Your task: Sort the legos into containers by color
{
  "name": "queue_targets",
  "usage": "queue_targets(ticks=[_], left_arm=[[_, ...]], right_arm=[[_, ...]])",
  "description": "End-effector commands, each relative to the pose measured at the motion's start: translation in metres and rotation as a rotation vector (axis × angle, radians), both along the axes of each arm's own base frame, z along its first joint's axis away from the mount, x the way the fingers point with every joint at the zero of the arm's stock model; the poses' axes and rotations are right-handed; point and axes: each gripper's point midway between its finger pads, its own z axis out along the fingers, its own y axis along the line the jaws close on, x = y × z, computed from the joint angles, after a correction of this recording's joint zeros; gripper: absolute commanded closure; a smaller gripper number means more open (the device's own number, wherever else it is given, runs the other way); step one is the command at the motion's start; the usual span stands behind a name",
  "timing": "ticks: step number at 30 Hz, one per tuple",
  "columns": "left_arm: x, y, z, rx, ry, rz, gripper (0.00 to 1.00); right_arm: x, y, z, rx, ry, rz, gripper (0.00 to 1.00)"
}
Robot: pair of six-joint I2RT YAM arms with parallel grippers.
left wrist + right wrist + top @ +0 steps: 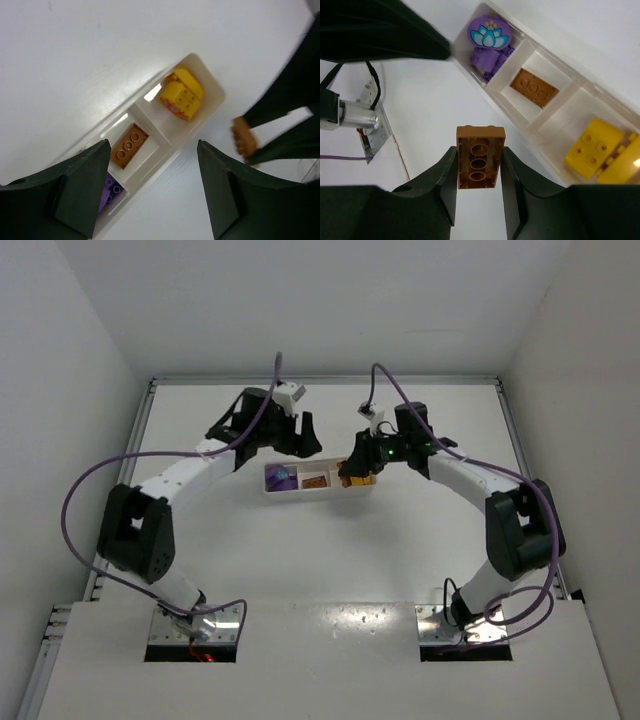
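Next I should lower my right gripper toward the left in the top view to release the brown brick, since the middle container (pixel 315 481) (pixel 534 89) lies below it on that side.
The long white tray (pixel 300 492) lies between my two grippers, and its three containers hold legos. A purple piece with a lotus disc (pixel 490 37) fills one end, a flat brown brick (pixel 534 87) the middle, and yellow bricks (pixel 600 150) the other end. My right gripper (pixel 478 155) is shut on another brown brick (pixel 480 156), held underside up just beside the tray's near wall (pixel 517 127). My left gripper (pixel 152 150) hangs open over the tray's purple end (pixel 111 189) with nothing between its fingers. The held brown brick (pixel 243 137) shows at the right of the left wrist view.
White walls enclose the table on three sides. Purple cables (pixel 90 480) loop off both arms. The left arm's black finger (pixel 380 30) fills the top left of the right wrist view, close to the tray's purple end.
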Motion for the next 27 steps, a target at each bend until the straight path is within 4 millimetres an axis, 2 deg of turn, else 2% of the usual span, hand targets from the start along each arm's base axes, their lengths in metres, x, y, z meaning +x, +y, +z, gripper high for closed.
queue_targets(ticks=[1,2,3,5,6,7,10,11,12,14,19,20,21,23,25,27], left_arm=[[0.005,0.029,0.099,-0.062,-0.210,0.065,0.23],[0.005,0.039,0.105,-0.069,-0.210,0.089,0.21],[0.008,0.059,0.107,-0.069,-0.193,0.142,0.17],[0.009,0.082,0.114,-0.066,-0.201,0.195,0.15],[0.008,0.090,0.108,-0.065,-0.178,0.202,0.14],[0.009,0.109,0.108,-0.063,-0.164,0.240,0.14],[0.006,0.134,0.094,-0.048,-0.114,0.283,0.14],[0.005,0.136,0.090,-0.056,-0.100,0.277,0.14],[0.004,0.140,0.095,-0.064,-0.109,0.280,0.14],[0.001,0.148,0.086,-0.064,-0.090,0.297,0.14],[-0.002,0.149,0.087,-0.073,-0.087,0.290,0.12],[-0.004,0.147,0.083,-0.077,-0.077,0.281,0.12],[-0.003,0.147,0.085,-0.079,-0.086,0.280,0.12],[-0.004,0.147,0.081,-0.083,-0.072,0.285,0.12],[-0.005,0.147,0.077,-0.082,-0.067,0.285,0.12],[-0.004,0.146,0.079,-0.089,-0.076,0.277,0.12]], right_arm=[[0.015,0.027,0.016,0.026,-0.079,0.059,1.00],[0.018,0.038,0.021,0.028,-0.096,0.076,1.00],[0.018,0.044,0.018,0.024,-0.085,0.089,1.00],[0.024,0.060,0.010,0.013,-0.068,0.101,1.00],[0.028,0.061,0.006,0.006,-0.066,0.093,1.00],[0.028,0.069,0.007,0.012,-0.057,0.102,1.00],[0.038,0.075,-0.012,-0.022,-0.030,0.073,1.00],[0.042,0.075,-0.017,-0.027,-0.026,0.059,1.00],[0.045,0.076,-0.018,-0.027,-0.026,0.059,1.00],[0.050,0.075,-0.026,-0.047,-0.021,0.037,1.00],[0.063,0.078,-0.036,-0.055,-0.041,0.016,1.00],[0.063,0.077,-0.045,-0.066,-0.031,0.021,1.00],[0.064,0.084,-0.041,-0.055,-0.042,0.037,1.00],[0.067,0.086,-0.045,-0.061,-0.029,0.037,1.00],[0.063,0.089,-0.056,-0.073,-0.018,0.052,1.00],[0.063,0.092,-0.055,-0.079,-0.021,0.052,1.00]])
